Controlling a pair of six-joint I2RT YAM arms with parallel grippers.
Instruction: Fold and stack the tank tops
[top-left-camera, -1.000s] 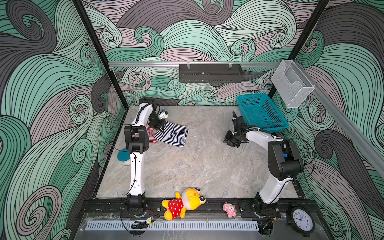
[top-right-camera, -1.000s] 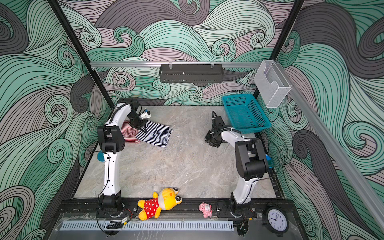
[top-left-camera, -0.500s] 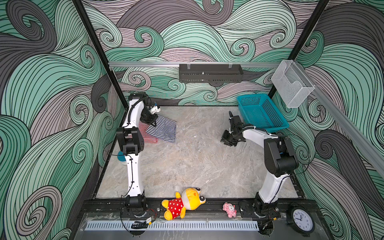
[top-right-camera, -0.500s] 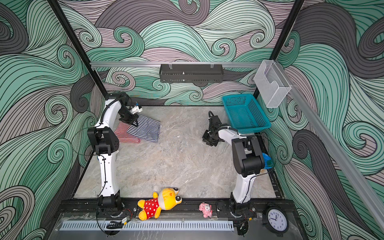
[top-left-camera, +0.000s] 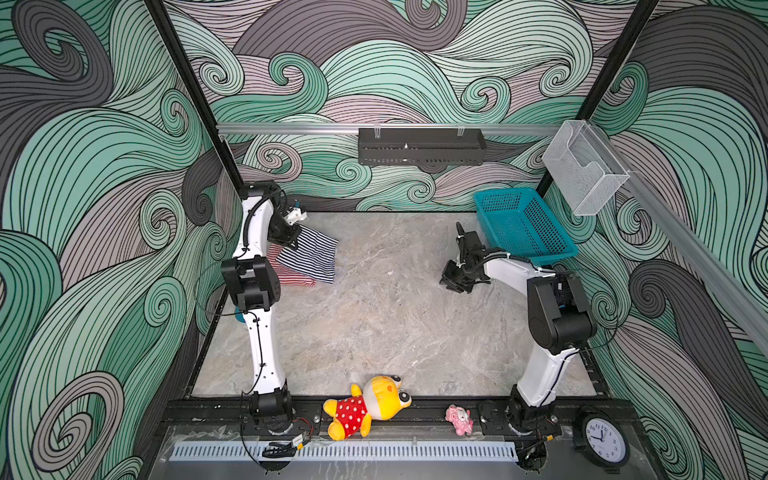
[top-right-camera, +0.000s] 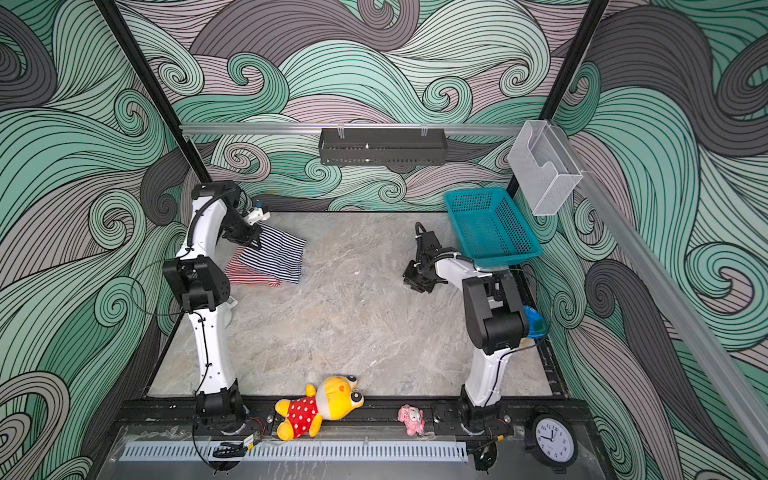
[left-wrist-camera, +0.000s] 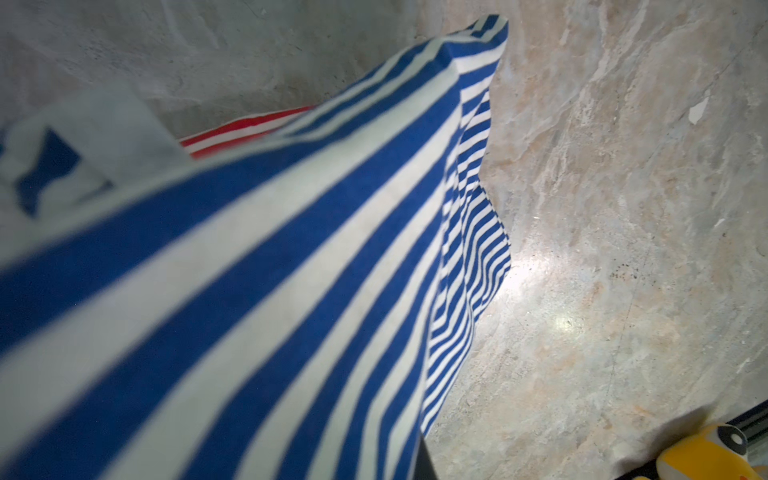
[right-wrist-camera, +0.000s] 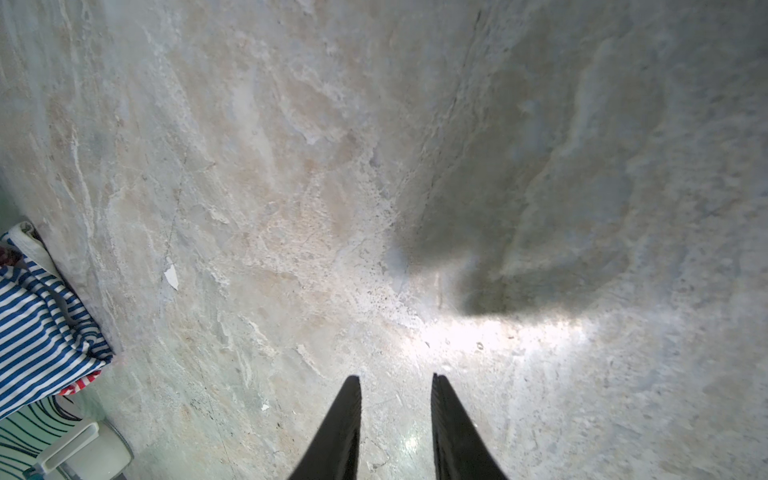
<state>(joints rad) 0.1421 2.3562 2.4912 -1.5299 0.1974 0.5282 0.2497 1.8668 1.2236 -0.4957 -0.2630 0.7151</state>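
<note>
The navy top hangs over the red-and-white top, so my left gripper should next move away from the teal basket, then down over the red-and-white top to let go of the navy top's edge.
The navy-and-white tank top hangs slanted from my left gripper, which is shut on its upper edge at the far left of the table. Its lower end rests on the red-and-white tank top, which lies flat beneath. In the left wrist view the navy top covers about the left half of the picture and hides the fingers; a strip of the red top shows behind. My right gripper hovers open over bare table, nothing between its fingers.
A teal basket stands at the back right beside the right arm. A yellow plush toy in a red dotted dress, a small pink toy and a clock sit along the front rail. A blue bowl lies behind the right arm.
My left gripper has carried the navy top leftward and back, over the red top. The right gripper has drifted slightly left and stayed open.
</note>
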